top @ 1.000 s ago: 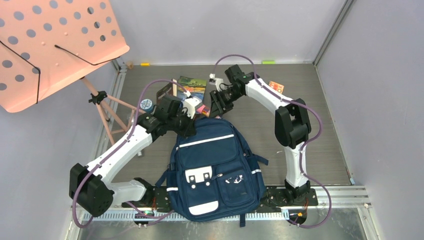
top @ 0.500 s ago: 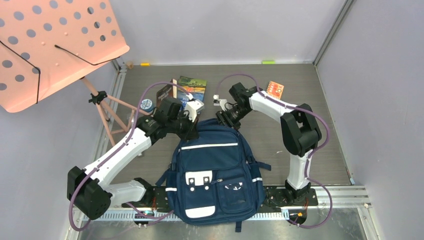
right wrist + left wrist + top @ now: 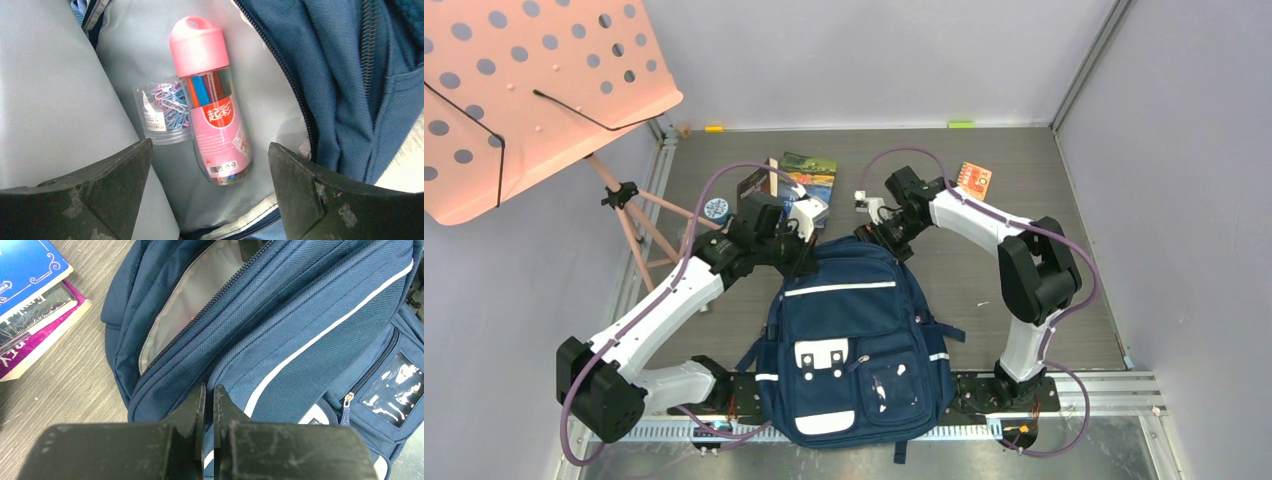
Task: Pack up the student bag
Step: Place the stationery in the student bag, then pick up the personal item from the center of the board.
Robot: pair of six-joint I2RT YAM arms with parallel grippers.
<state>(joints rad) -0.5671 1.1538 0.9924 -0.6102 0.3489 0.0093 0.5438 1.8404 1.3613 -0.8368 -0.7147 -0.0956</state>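
The pink-capped tube already lies on the grey lining. Next, my left gripper should lower the bag's top edge (image 3: 818, 267) (image 3: 215, 379) and then spread its fingers to let go of the fabric.
The student bag (image 3: 849, 330) lies flat between the arms, navy with white stripes, its top zip open. My left gripper (image 3: 802, 262) is shut on the fabric at the bag's top edge (image 3: 170, 385), with the jaws (image 3: 209, 390) pinched nearly together. My right gripper (image 3: 886, 238) is open at the bag's mouth. In the right wrist view its fingers (image 3: 209, 146) straddle a pink-capped tube of pens (image 3: 212, 100) lying on the grey lining, apart from both fingers. A clear box of paper clips (image 3: 162, 117) lies beside the tube.
Books (image 3: 809, 178) lie on the table beyond the bag, and show in the left wrist view (image 3: 30, 315). An orange card (image 3: 974, 180) lies at the back right, and a blue-and-white lidded tub (image 3: 716, 210) at the left. A pink music stand (image 3: 524, 90) overhangs the left corner.
My right gripper has moved from beyond the bag down to its open mouth. The bag's top has shifted slightly with my left gripper holding it.
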